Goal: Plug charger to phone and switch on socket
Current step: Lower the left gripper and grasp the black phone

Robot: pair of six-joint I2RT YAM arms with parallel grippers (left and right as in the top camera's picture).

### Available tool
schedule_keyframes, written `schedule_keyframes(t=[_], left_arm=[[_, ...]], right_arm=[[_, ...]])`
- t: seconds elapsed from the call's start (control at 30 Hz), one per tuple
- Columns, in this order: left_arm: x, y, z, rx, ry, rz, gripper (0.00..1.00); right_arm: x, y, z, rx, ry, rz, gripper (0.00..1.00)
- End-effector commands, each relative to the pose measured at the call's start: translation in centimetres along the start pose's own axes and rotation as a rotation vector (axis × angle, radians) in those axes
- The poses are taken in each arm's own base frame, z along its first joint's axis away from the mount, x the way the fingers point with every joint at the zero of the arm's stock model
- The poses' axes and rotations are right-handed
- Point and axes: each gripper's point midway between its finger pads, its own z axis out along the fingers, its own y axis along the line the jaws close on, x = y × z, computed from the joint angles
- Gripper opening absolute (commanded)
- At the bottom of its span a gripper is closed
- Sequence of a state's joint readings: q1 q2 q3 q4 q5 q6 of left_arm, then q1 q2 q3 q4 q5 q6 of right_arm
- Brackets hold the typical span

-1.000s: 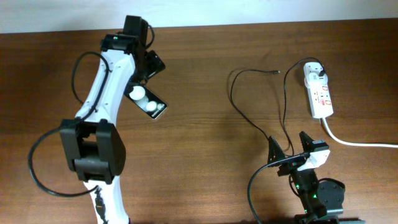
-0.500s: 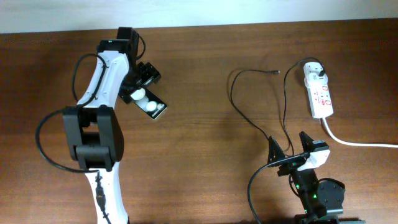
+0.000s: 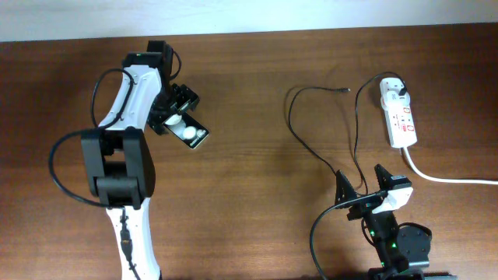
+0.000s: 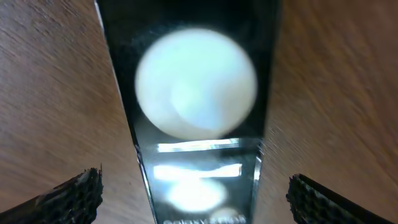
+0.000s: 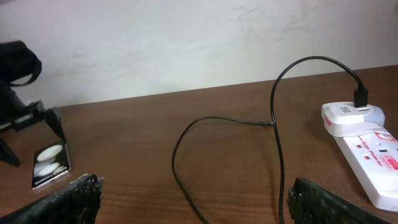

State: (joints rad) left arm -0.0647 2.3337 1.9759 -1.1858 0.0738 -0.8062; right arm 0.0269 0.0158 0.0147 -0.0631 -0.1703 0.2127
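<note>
The left gripper's open fingers are on either side of the phone but still above it, so the left gripper will next move down around the middle of the phone between the white patches and close.
The black phone with two white round patches lies at an angle on the table's left side. It fills the left wrist view. My left gripper is open just above the phone's far end, with one finger on each side of it. The charger's thin black cable loops across the right half. Its connector tip lies loose on the table. Its white plug sits in the socket, a white power strip. My right gripper is open and empty near the front edge, over the cable.
The strip's thick white cord runs off to the right edge. A pale wall stands behind the table's far edge. In the right wrist view the phone is far left and the strip far right.
My left gripper has come down over the phone's far end and turned to straddle it. The phone, cable and right arm have not moved.
</note>
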Motion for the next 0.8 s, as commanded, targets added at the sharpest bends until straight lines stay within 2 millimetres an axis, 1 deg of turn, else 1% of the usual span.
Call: schedule_keyframes(t=[0.0, 0.23, 0.4, 0.77], left_arm=[[-0.76, 0.8, 1.05, -0.033, -0.008, -0.029, 0.99], [-1.19, 0.32, 1.07, -0.015, -0.026, -0.026, 0.99], [-1.23, 0.57, 1.23, -0.028, -0.03, -0.027, 0.99], [-1.12, 0.43, 1.25, -0.027, -0.031, -0.023, 0.99]], right_arm=[[0.23, 0.06, 0.01, -0.004, 0.0, 0.001, 0.99], [0.23, 0.06, 0.01, -0.004, 0.0, 0.001, 0.99], [0.23, 0.06, 0.01, -0.004, 0.0, 0.001, 0.99], [0.23, 0.06, 0.01, -0.004, 0.0, 0.001, 0.99]])
